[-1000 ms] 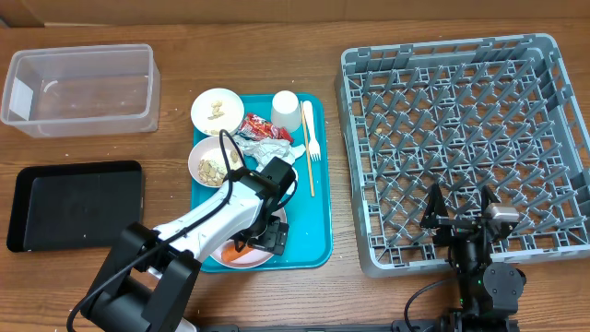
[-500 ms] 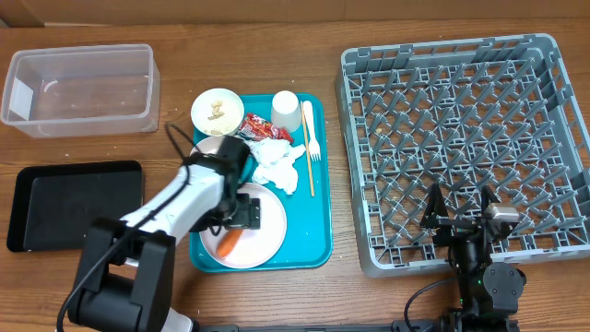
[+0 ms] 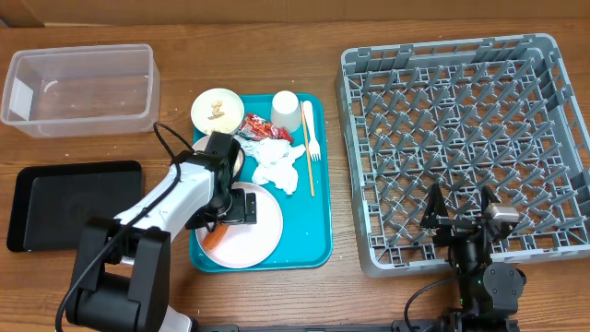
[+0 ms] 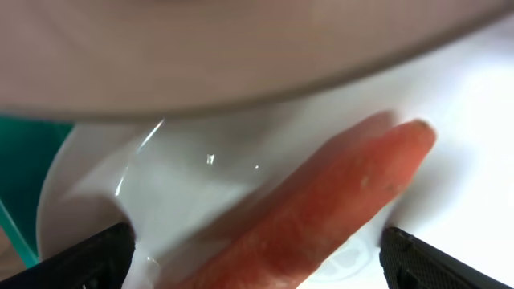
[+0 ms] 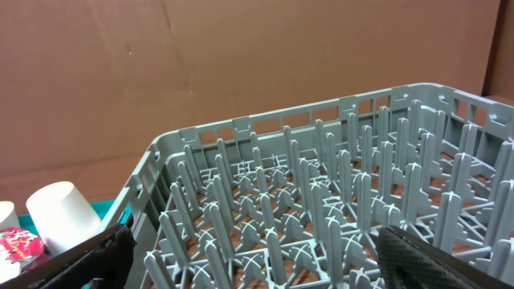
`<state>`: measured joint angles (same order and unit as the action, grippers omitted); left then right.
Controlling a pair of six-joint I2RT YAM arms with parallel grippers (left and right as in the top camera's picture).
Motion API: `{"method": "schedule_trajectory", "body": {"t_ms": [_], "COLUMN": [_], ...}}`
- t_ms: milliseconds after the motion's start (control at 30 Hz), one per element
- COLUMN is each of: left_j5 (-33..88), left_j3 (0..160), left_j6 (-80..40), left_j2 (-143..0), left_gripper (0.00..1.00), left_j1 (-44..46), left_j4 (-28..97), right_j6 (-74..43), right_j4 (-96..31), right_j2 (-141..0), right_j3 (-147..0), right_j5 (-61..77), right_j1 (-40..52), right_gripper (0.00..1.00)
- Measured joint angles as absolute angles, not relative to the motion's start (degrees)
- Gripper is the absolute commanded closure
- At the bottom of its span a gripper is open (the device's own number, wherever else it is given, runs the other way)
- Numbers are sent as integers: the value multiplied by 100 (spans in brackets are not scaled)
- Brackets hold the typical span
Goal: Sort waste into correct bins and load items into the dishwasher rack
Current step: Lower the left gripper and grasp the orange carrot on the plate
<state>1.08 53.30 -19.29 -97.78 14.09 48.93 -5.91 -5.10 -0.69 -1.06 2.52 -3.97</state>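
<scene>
I will keep my left gripper low over the plate (image 3: 251,238) and close its spread fingers onto the sides of the carrot, as the carrot is already between them.
An orange carrot (image 3: 212,239) lies on the left part of the white plate (image 3: 251,238) on the teal tray. My left gripper (image 3: 219,224) hangs low over it, open. In the left wrist view the carrot (image 4: 329,217) lies between the two spread fingers (image 4: 257,261), touching neither. Crumpled tissue (image 3: 277,164), a red wrapper (image 3: 255,126), a white cup (image 3: 286,109), a white fork (image 3: 312,140) and a bowl with nuts (image 3: 218,111) are on the tray. A second bowl is mostly hidden under my left arm. My right gripper (image 3: 460,219) is open at the front edge of the grey rack (image 3: 461,138).
The clear tub (image 3: 79,88) stands at the far left and the black tray (image 3: 74,203) lies in front of it. The teal tray (image 3: 309,231) sits between them and the rack. The right wrist view shows the rack pegs (image 5: 321,201) and the cup (image 5: 64,213).
My left gripper has swung left across the plate, from its lower right side to its left part. The carrot now shows at the plate's left edge. The right arm has not moved.
</scene>
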Motion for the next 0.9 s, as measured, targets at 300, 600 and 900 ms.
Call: {"method": "schedule_trajectory", "body": {"t_ms": [300, 600, 900], "left_j5": [156, 255, 718], "left_j3": [5341, 5341, 5339], "left_j6": [-1798, -1721, -1584], "left_j2": [-9778, -9795, -9813], "left_gripper": [44, 55, 78], "left_j1": [1376, 1374, 1372], "left_j4": [4950, 5109, 5164], "right_j6": [-596, -593, -589], "right_j4": [-515, -515, -515], "right_j2": [-69, -69, -69], "right_j3": [-106, -106, -106], "right_j5": [255, 252, 252], "right_j1": [-397, -397, -397], "right_gripper": [0, 0, 0]}}
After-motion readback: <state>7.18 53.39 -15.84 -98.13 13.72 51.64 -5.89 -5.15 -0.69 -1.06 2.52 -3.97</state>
